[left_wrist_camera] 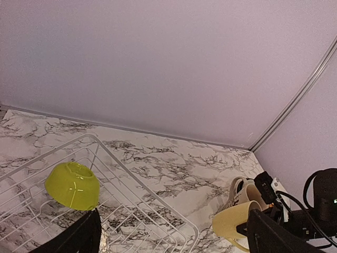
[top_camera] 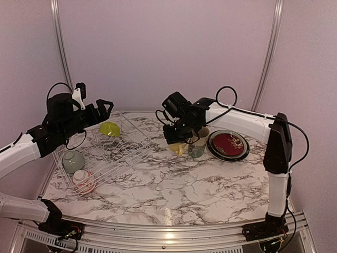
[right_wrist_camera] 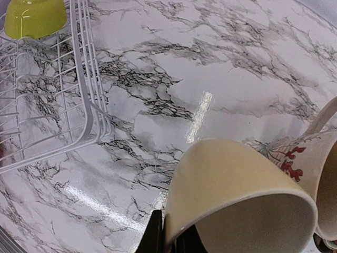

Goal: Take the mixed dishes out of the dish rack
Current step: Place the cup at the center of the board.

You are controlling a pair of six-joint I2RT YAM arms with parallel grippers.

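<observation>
The bare marble [top_camera: 174,156] beside the beige mug lies below my gripper, so my right gripper moves down next and releases the tilted yellow mug's rim there.
The white wire dish rack [top_camera: 124,145] lies at the left of the marble table. In it are a lime-green bowl [top_camera: 109,128] upside down at the far end, a pale green dish [top_camera: 73,161] and a red-patterned bowl [top_camera: 83,181] at the near end. My left gripper [top_camera: 105,108] hangs open above the rack's far end, holding nothing. My right gripper [top_camera: 176,141] is shut on the rim of a tilted yellow mug [right_wrist_camera: 237,195], low over the table to the right of the rack. Whether the mug touches the table I cannot tell.
A beige patterned mug [top_camera: 199,143] stands right beside the held mug. A red patterned plate [top_camera: 228,143] lies on a black-rimmed plate [top_camera: 212,148] further right. Pale walls close the table at the back and sides.
</observation>
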